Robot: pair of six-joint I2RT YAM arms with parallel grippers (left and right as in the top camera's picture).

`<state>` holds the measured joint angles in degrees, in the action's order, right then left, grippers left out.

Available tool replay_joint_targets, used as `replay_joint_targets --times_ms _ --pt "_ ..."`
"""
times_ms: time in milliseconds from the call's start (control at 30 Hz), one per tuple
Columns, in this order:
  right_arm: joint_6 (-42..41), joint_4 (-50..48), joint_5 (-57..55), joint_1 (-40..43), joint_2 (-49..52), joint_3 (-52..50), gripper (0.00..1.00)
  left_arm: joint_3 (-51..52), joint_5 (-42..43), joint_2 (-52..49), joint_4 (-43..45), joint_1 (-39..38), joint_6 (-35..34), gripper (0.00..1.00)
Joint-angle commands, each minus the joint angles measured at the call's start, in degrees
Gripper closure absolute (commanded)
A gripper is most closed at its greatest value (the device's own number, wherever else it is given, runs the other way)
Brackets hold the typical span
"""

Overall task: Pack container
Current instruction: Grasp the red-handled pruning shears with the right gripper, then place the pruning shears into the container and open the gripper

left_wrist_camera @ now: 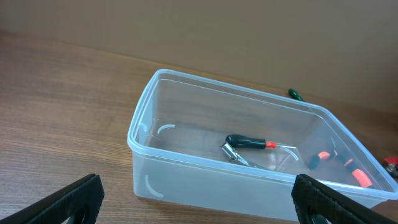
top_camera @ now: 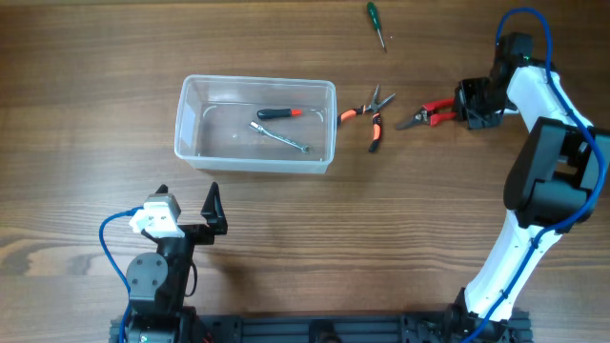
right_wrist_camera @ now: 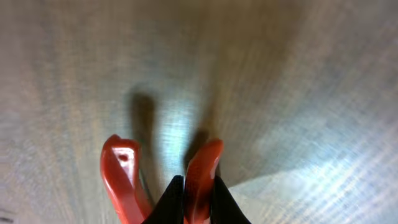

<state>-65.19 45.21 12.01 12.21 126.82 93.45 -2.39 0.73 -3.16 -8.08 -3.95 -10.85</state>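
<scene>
My right gripper rises next, carries the cutters past the pliers and lowers them into the clear plastic container [top_camera: 255, 138] to release them, since other tools already lie there.
The clear plastic container [top_camera: 255, 138] sits left of centre on the table; it also shows in the left wrist view [left_wrist_camera: 205, 168]. Inside lie a black-and-red handled tool [top_camera: 278, 113] and a silver wrench [top_camera: 281, 139]. My right gripper [top_camera: 469, 103] is shut on one handle of the red-handled cutters [top_camera: 429, 112], right of the container; the red handle [right_wrist_camera: 202, 174] sits pinched between the fingertips. My left gripper [top_camera: 191, 211] is open and empty, in front of the container, with fingers at the wrist view's lower corners [left_wrist_camera: 199, 208].
Orange-and-black pliers [top_camera: 374, 114] lie between the container and the cutters. A green-handled screwdriver [top_camera: 376, 21] lies at the far edge. The tabletop is brown wood grain.
</scene>
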Motion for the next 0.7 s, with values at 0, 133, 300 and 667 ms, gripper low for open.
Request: replay_joint_targets --times_ms 0,133,300,667 --pt "12.3 -4.0 3.4 -0.5 -6.9 0.5 0.96 0.2 -0.2 0.1 0.0 0.3 -0.5 0.0" --pt "30.7 -11.9 13.6 -3.3 -16.5 0.5 0.96 0.2 -0.2 0.1 0.0 0.3 -0.5 0.0" --pt "55.7 -16.2 16.3 -14.0 -28.7 0.5 0.96 0.3 -0.2 0.1 0.0 0.3 -0.5 0.0" --pt "104.4 -10.7 8.3 -45.1 -26.8 0.5 0.96 0.2 -0.2 0.1 0.0 0.3 -0.5 0.0"
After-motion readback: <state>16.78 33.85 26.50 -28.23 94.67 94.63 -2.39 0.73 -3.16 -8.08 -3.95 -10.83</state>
